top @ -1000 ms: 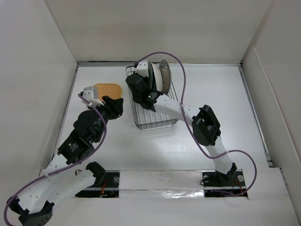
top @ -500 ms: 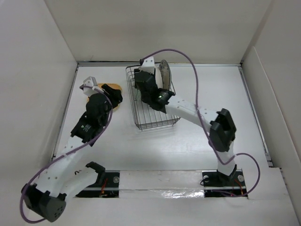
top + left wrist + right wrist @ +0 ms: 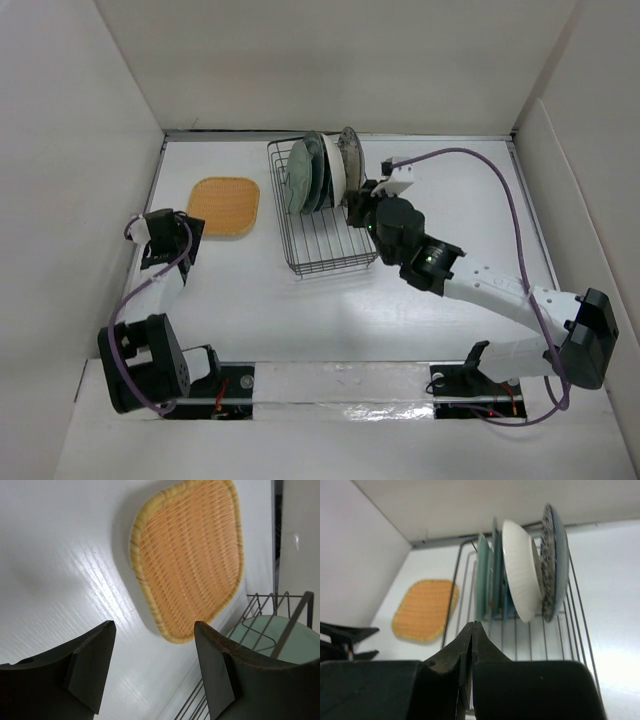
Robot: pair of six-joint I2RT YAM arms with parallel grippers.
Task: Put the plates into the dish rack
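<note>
My left gripper will next come down onto the orange plate's near corner away from the rack [image 3: 330, 250] and close there, as that part of the plate's rim is just ahead of its open fingers and lower down.
The black wire dish rack [image 3: 330, 250] stands mid-table, with several plates upright in its far end: a grey-green one [image 3: 299, 177], teal ones behind it, a white one [image 3: 336, 172] and a blue-patterned one [image 3: 350, 148]. They also show in the right wrist view, with the white plate [image 3: 520, 570] and the patterned plate [image 3: 551, 560] on the right. The orange rounded-square plate [image 3: 223, 205] lies flat on the table left of the rack. My left gripper [image 3: 190, 233] is open and empty, just short of the orange plate [image 3: 187, 560]. My right gripper [image 3: 355, 207] is shut and empty, beside the rack's right side.
White walls enclose the table on the left, back and right. The rack's near half [image 3: 545, 635] holds only bare wires. The left arm's fingers [image 3: 350, 640] show at the left edge of the right wrist view.
The left arm has come down beside the orange plate's left edge. The right arm has withdrawn from over the rack to its right side, uncovering the standing plates.
</note>
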